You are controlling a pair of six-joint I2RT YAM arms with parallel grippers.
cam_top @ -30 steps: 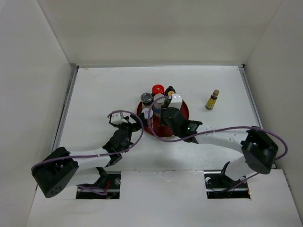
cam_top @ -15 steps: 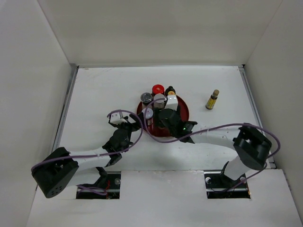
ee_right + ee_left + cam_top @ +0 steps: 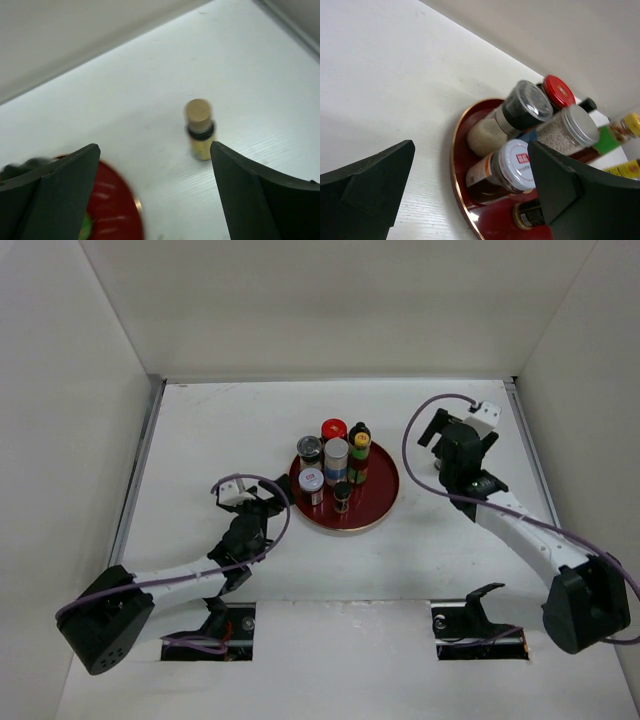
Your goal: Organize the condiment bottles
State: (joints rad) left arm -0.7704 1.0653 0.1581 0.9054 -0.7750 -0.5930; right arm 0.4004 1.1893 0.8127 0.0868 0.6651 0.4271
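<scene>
I next need to move my right gripper down and toward the right in the wrist view onto the tan cap [image 3: 198, 111], because that bottle stands below, off the tray.
Several condiment bottles stand together on the round dark-red tray [image 3: 384, 502]: a red-lidded jar [image 3: 334, 428], a grey-capped shaker [image 3: 336, 454], a white-lidded jar [image 3: 311, 480], a yellow-capped bottle [image 3: 360, 456] and a small dark bottle [image 3: 342, 496]. My left gripper [image 3: 262, 502] is open at the tray's left rim. From its wrist the white-lidded jar [image 3: 517, 162] lies just ahead of the gripper [image 3: 470, 150]. My right gripper [image 3: 447, 448] is open to the tray's right. A lone tan-capped yellow bottle [image 3: 200, 129] stands upright just beyond that gripper [image 3: 155, 147], untouched; the arm hides it from above.
White walls close in the table on the left, back and right, with a metal rail [image 3: 140, 470] along the left edge. The right arm [image 3: 520, 530] stretches along the right side. The tray's edge [image 3: 120, 210] shows at the right wrist view's lower left.
My right gripper opened, left the small dark bottle standing at the tray's front, and swung right and back to the lone bottle. The left arm drew back slightly to the left.
</scene>
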